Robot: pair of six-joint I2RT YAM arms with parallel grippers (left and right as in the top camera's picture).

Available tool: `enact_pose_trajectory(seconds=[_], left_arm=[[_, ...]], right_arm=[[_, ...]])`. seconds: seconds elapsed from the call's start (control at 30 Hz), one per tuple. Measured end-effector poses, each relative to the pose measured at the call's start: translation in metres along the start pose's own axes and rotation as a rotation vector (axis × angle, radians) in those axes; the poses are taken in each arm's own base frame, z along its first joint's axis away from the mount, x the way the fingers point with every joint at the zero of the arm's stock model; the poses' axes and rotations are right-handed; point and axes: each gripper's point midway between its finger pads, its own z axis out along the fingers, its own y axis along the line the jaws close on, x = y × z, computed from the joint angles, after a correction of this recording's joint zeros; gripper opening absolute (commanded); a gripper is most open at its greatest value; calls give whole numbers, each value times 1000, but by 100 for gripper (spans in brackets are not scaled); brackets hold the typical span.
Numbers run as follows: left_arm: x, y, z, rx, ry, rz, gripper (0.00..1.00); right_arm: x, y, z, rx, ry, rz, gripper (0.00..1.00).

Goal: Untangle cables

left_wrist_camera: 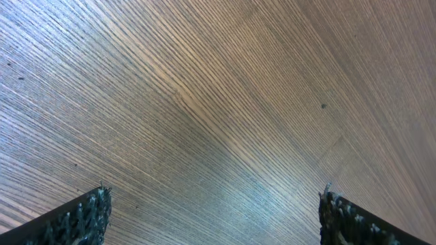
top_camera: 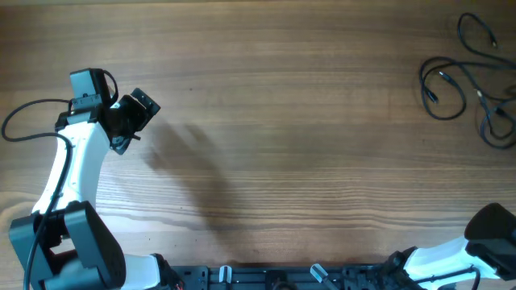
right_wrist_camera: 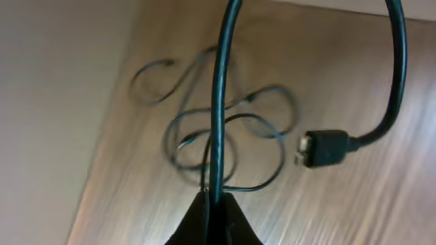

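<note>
My right gripper will next move back and down past the black loops to release its cable on their near side, because the wood lies bare there.
The cables [top_camera: 472, 84] lie as loose black loops at the table's far right in the overhead view. In the right wrist view my right gripper [right_wrist_camera: 216, 199] is shut on one black cable [right_wrist_camera: 219, 102], which rises from between its fingers. That cable arcs over and ends in a hanging plug [right_wrist_camera: 325, 148]. More cable loops [right_wrist_camera: 225, 139] lie blurred on the wood below it. My left gripper [top_camera: 133, 121] hangs over the left side of the table, far from the cables. It is open [left_wrist_camera: 214, 218], with only bare wood between its fingers [left_wrist_camera: 85, 218].
The wooden table [top_camera: 282, 145] fills the overhead view. The right arm [top_camera: 484, 242] enters at the bottom right corner, its gripper out of that view. The table's edge [right_wrist_camera: 102, 136] runs close beside the loops in the right wrist view.
</note>
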Motion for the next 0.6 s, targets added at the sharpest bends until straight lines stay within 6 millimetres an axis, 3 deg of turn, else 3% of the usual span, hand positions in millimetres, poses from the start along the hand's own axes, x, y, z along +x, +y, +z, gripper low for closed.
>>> enact_pose_trajectory(seconds=[0.07, 0.13, 0.27, 0.3, 0.33, 0.37, 0.47, 0.6], left_arm=[[0, 0, 0, 0, 0, 0, 100], [0, 0, 0, 0, 0, 0, 100], [0, 0, 0, -1, 0, 0, 100], [0, 0, 0, 0, 0, 0, 100], [0, 0, 0, -1, 1, 0, 100], [0, 0, 0, -1, 0, 0, 100], [0, 0, 0, 0, 1, 0, 100], [0, 0, 0, 0, 0, 0, 100]], right_arm=[[-6, -16, 6, 67, -27, 72, 4], [0, -27, 23, 122, -7, 113, 5], [30, -62, 76, 282, 69, 203, 5], [36, -67, 93, 297, 81, 211, 33], [42, -71, 105, 307, 92, 215, 92], [51, -77, 119, 321, 107, 223, 100], [73, -87, 151, 318, 156, 211, 100], [90, -61, 157, 159, 275, 125, 100]])
